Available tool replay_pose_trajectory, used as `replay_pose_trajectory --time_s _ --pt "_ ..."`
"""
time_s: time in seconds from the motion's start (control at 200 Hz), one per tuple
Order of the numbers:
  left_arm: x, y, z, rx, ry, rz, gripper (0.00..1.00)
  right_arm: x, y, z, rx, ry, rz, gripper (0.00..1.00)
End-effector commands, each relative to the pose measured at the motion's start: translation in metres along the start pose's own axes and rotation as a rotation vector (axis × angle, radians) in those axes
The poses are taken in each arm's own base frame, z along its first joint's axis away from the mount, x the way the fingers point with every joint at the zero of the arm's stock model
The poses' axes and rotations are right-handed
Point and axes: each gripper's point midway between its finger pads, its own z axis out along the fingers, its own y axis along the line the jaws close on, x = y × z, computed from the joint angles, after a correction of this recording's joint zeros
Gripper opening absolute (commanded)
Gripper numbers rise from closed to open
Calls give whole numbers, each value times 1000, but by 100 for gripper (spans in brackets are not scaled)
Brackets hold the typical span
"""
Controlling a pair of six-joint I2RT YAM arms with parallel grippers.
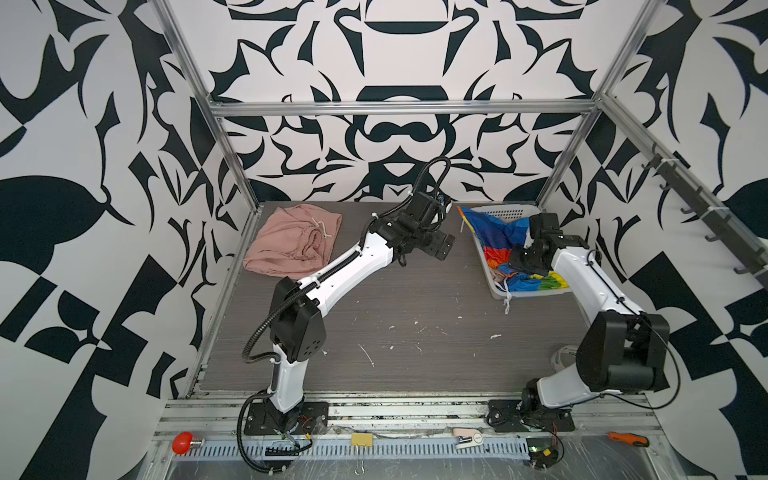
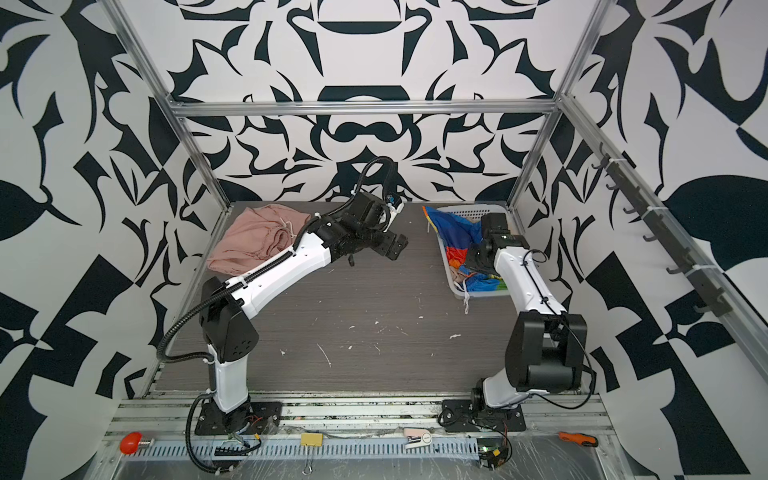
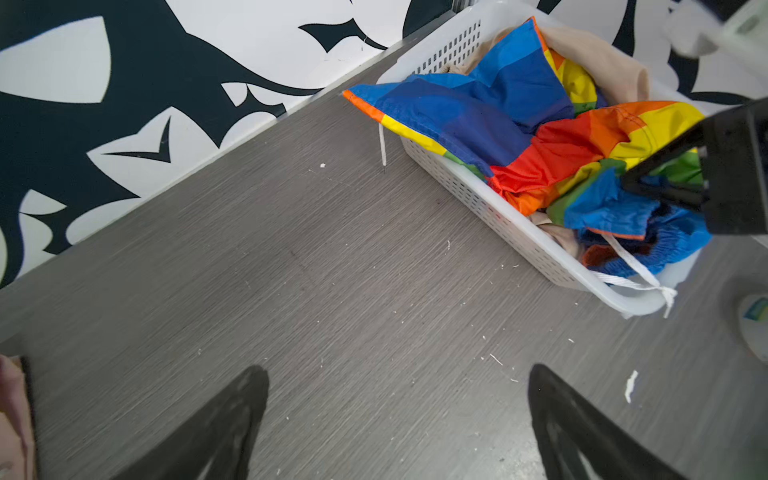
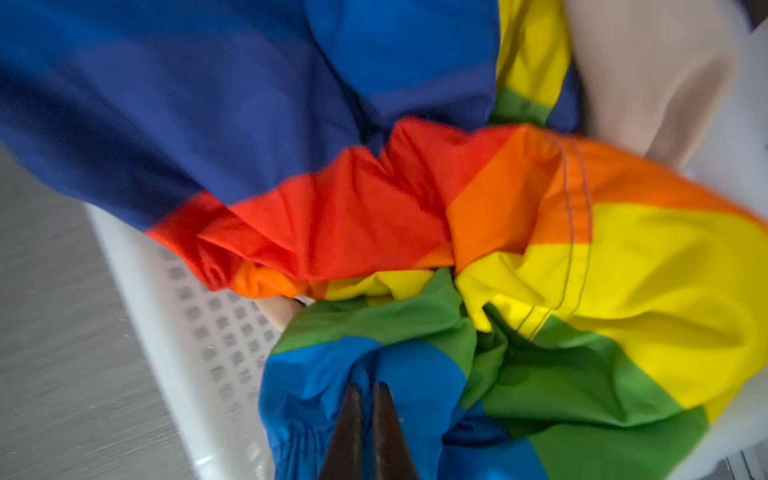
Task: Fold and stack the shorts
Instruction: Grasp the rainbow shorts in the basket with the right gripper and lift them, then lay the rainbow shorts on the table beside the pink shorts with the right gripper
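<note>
The right gripper rises next, carries the blue fold over between the basket and the salmon-pink heap, lowers and releases it, since bare table lies open there.
The rainbow-striped shorts lie bunched in the white basket at the back right, one leg draped over its left rim. My right gripper is down in the basket, shut on a blue fold near the gathered waist. Beige shorts lie under the striped pair. The salmon-pink shorts lie in a loose heap at the back left of the table. My left gripper hovers open over bare table between heap and basket, holding nothing.
A white drawstring hangs over the basket's near corner. A tape roll sits by the right arm's elbow. Frame posts stand at the table's back corners. A red knob, a binder clip and a screwdriver lie on the front rail.
</note>
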Motion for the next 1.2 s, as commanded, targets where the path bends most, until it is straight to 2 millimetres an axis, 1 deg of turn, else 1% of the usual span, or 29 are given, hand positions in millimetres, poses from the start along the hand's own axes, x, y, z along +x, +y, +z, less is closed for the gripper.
replay_pose_trajectory --time_s 0.0,0.075,0.14,0.235,0.29,0.295,0.32,0.34,0.35,0.39,0.395,0.42,0.46,0.475,0.51,0.55,0.59,0.625,0.675,0.68,0.74,0.77,0.82,0.885,0.915,0.955,1.025,1.125,1.195 --pt "-22 -4 -32 26 -55 -26 99 -39 18 -52 -81 -133 15 0" --pt "-31 1 -43 30 -83 -43 99 -64 28 -83 -126 -206 26 0" --pt "-39 8 -51 51 -102 -89 99 -90 40 -117 -185 -289 42 0" --pt "-46 24 -64 88 -123 -193 99 -132 65 -184 -328 -443 64 0" --pt "-48 35 -72 96 -135 -246 99 -153 90 -229 -482 -527 51 0" --pt "-48 36 -73 98 -137 -250 99 -153 93 -231 -498 -527 51 0" --pt "-49 41 -77 99 -143 -269 99 -160 109 -255 -589 -562 37 0" --pt "-49 45 -80 98 -151 -283 99 -162 122 -266 -653 -568 25 0" --pt "-50 47 -82 97 -154 -291 99 -164 128 -277 -685 -586 15 0" --pt "-50 57 -90 91 -169 -321 99 -163 158 -314 -805 -627 -51 0" --pt "-50 58 -90 91 -170 -325 99 -163 161 -316 -814 -626 -58 0" --pt "-49 65 -95 89 -180 -345 99 -156 184 -344 -894 -653 -125 0" --pt "-48 77 -104 87 -202 -386 99 -137 220 -382 -1013 -679 -245 0" --pt "-47 83 -107 87 -210 -404 99 -131 229 -395 -1047 -692 -284 0" --pt "-45 95 -115 87 -231 -453 99 -108 254 -424 -1141 -703 -376 0" --pt "-42 110 -124 87 -257 -505 99 -89 273 -444 -1222 -699 -442 0" --pt "-35 125 -131 78 -273 -555 99 -80 283 -449 -1270 -677 -462 0" --pt "-29 139 -138 65 -291 -599 99 -79 288 -445 -1288 -651 -450 0" --pt "-19 156 -148 46 -310 -647 99 -80 294 -428 -1289 -621 -425 0" --pt "-18 157 -148 43 -311 -652 99 -80 294 -429 -1291 -625 -423 0" --pt "-6 169 -156 23 -325 -681 99 -80 300 -390 -1242 -583 -390 0" --pt "-1 173 -158 15 -323 -694 99 -81 301 -367 -1199 -554 -367 0" --pt "10 175 -157 12 -306 -708 99 -82 301 -321 -1110 -486 -319 0" --pt "23 173 -154 17 -274 -723 99 -82 298 -252 -987 -377 -258 0" --pt "30 171 -151 19 -257 -729 99 -79 297 -221 -940 -325 -238 0" --pt "40 170 -147 20 -235 -741 99 -69 298 -184 -892 -243 -215 0" --pt "57 167 -143 23 -204 -765 99 -46 305 -130 -868 -93 -189 0" --pt "81 162 -136 24 -160 -793 99 1 322 -69 -831 72 -177 0" --pt "98 160 -131 21 -129 -827 99 38 333 -35 -805 167 -196 0"
